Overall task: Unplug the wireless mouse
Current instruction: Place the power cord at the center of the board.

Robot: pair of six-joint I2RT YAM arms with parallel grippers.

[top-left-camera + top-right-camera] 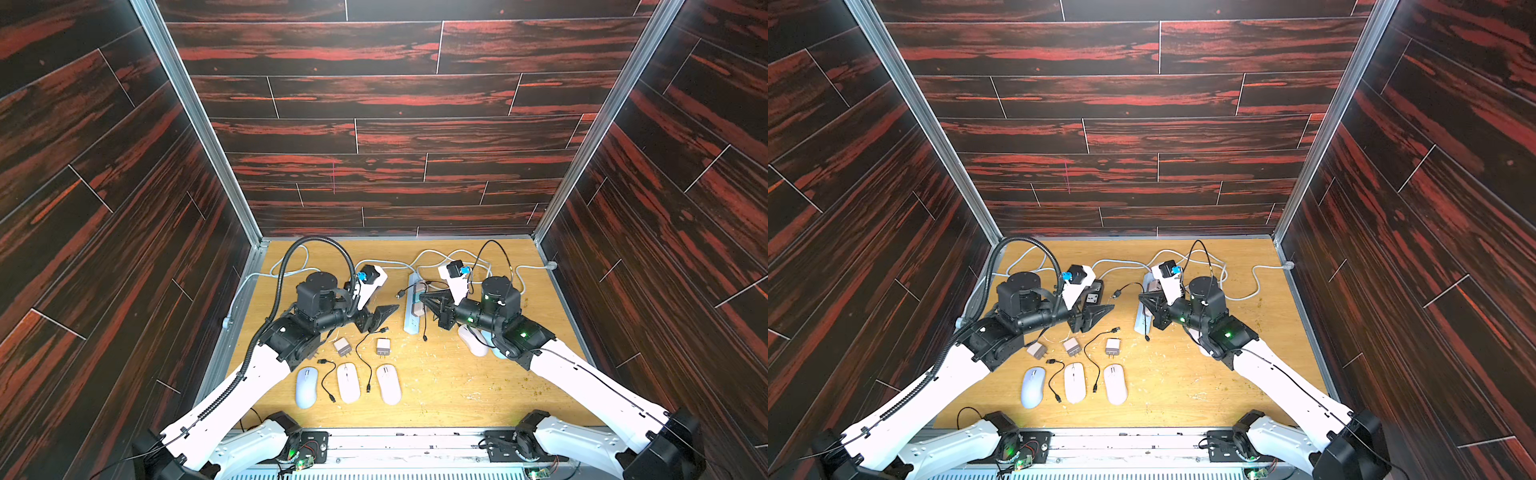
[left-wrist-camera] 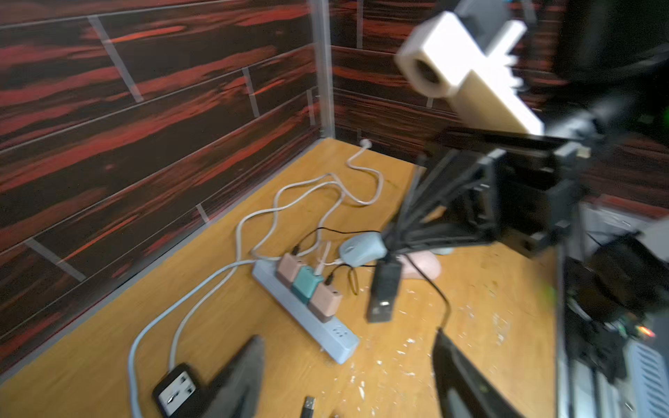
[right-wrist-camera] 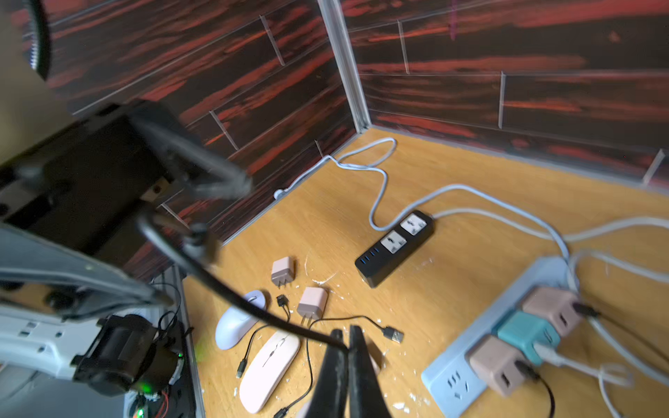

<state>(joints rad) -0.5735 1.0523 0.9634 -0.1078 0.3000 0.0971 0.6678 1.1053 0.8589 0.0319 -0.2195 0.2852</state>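
Observation:
The right gripper moves back and down to the bare tabletop (image 1: 417, 370) beside the front mice next and releases the cable there, since that patch lies empty.
My right gripper (image 1: 420, 297) (image 3: 344, 333) is shut on a thin black cable (image 3: 253, 307) over the light blue power strip (image 1: 411, 322). A black plug (image 2: 382, 293) of that cable hangs below its tips. My left gripper (image 1: 388, 313) (image 2: 349, 336) is open with nothing between its fingers; the cable (image 2: 434, 289) hangs clear of them (image 2: 440, 334). A grey-blue mouse (image 2: 362, 248) and a pink mouse (image 2: 423, 269) lie to the right of the strip, under the right arm. Whether either is plugged in I cannot tell.
Three chargers (image 2: 306, 280) sit in the blue strip with cables. A black power strip (image 3: 394, 246) lies under the left gripper. At the front lie three mice (image 1: 348, 382), loose chargers (image 1: 382, 346) and loose black cables (image 1: 368, 365). Pale cords loop along the back wall.

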